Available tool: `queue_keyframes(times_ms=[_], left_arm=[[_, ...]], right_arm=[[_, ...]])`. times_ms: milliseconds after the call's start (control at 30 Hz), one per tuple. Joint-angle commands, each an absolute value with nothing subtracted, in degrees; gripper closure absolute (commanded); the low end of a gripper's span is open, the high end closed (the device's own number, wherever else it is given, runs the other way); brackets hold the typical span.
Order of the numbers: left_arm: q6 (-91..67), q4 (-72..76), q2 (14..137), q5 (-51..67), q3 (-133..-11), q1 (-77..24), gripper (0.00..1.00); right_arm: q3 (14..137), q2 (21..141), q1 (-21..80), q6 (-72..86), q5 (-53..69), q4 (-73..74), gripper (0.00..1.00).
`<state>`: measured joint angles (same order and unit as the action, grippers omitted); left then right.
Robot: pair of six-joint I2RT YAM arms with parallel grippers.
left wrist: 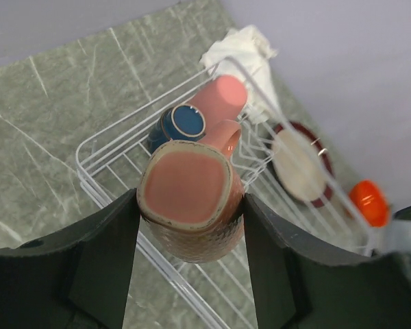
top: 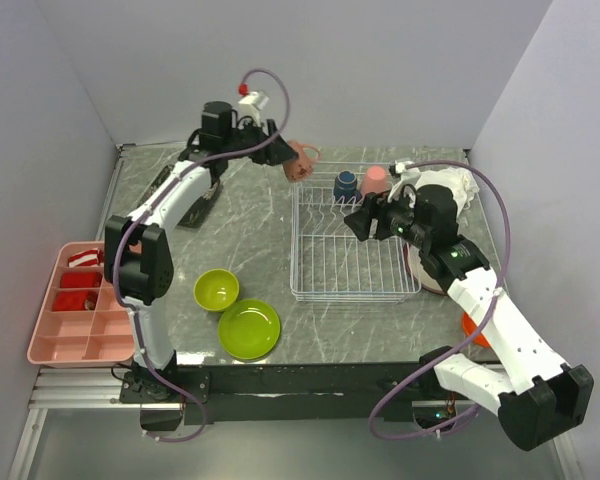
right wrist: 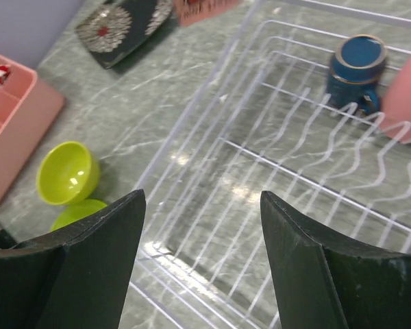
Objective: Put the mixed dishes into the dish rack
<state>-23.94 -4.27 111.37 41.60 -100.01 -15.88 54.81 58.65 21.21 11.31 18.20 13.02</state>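
Note:
The rack's far corner beside the navy cup [top: 345, 184] is empty, so my left gripper will go over it and down inside to release the salmon cup.
My left gripper [top: 292, 160] is shut on a salmon cup [left wrist: 190, 205], held in the air over the far left corner of the white wire dish rack [top: 352, 240]. The cup [top: 301, 160] shows there in the top view too. A dark navy cup [top: 345, 184] and a pink cup [top: 376, 180] lie in the rack's far end. My right gripper [top: 358, 222] is open and empty above the rack's middle [right wrist: 274, 171]. A lime green bowl [top: 216, 290] and lime green plate [top: 248, 328] sit left of the rack. A black floral plate [right wrist: 123, 24] lies far left.
A pink divided tray [top: 75, 305] sits at the left table edge. A white rag [top: 460, 185] lies behind the rack's right corner. A brown round plate [left wrist: 301, 164] and an orange bowl [left wrist: 368, 202] sit right of the rack, partly hidden by my right arm.

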Motion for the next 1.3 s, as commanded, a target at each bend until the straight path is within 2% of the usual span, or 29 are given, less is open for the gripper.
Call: queue_keyframes(times_ms=[0, 500, 1267], left_arm=[[-8.9, -5.7, 110.7, 34.4, -102.0, -20.9, 0.86], [9.6, -4.2, 119.7, 21.8, -108.1, -25.5, 0.87], [8.0, -0.4, 126.6, 19.2, -112.1, -28.7, 0.88]], right_arm=[[54.5, 56.3, 18.6, 8.2, 15.9, 13.5, 0.25], [56.8, 53.7, 13.7, -1.4, 15.6, 20.2, 0.21], [58.3, 56.8, 10.5, -0.1, 14.9, 21.2, 0.18]])
